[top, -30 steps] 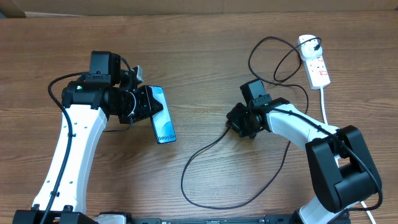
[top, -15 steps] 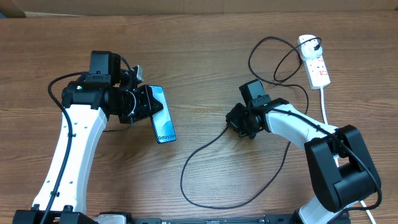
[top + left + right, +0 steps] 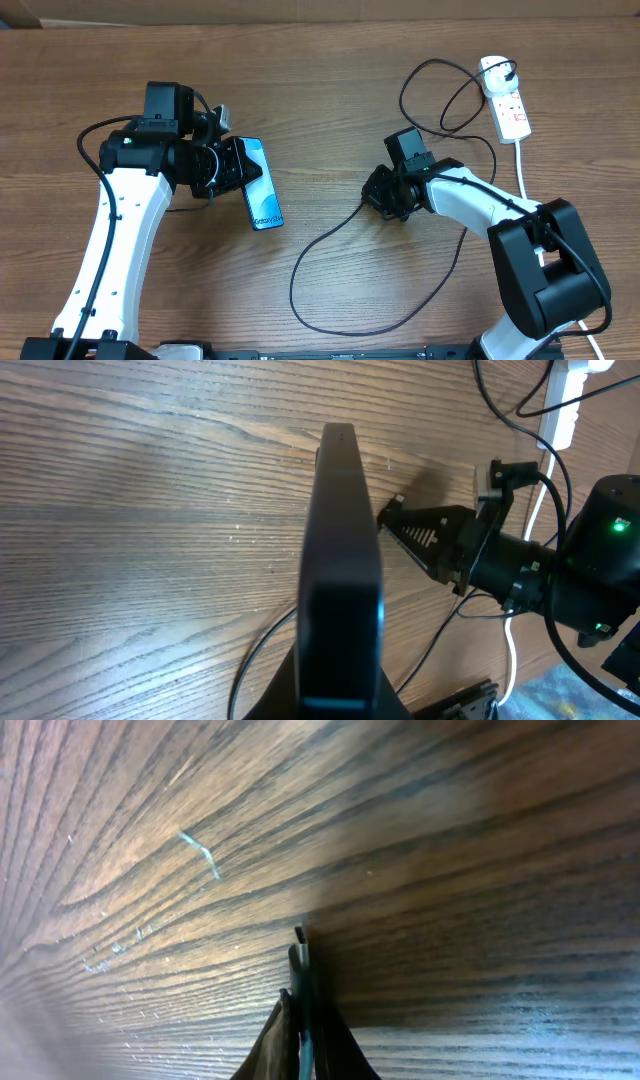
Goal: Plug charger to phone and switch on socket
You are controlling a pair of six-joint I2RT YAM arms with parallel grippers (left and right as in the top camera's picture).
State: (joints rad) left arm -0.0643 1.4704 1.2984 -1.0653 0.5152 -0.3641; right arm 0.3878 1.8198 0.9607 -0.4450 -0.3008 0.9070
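The phone (image 3: 262,195) is held above the table, so my right gripper will rise, turn toward it, lower onto the table's middle and release the tip of the charger's connector.
My left gripper (image 3: 243,172) is shut on the phone (image 3: 262,195), holding it tilted on its side above the table, with its blue-teal screen facing right. In the left wrist view the phone (image 3: 340,560) shows edge-on as a dark bar. My right gripper (image 3: 383,196) is low at the table's middle, shut on the charger's small connector tip (image 3: 301,955), which sticks out past the closed fingers. The charger's thin black cable (image 3: 330,235) loops across the table to its black plug (image 3: 500,72) in the white socket (image 3: 510,105) at the far right.
A thick white cord (image 3: 523,170) runs from the socket towards the front, past the right arm's base. The cable lies in a wide loop (image 3: 350,325) near the front edge and in a second loop (image 3: 440,95) left of the socket.
My right gripper has edged slightly to the left with the connector tip. The left arm and the phone have not moved.
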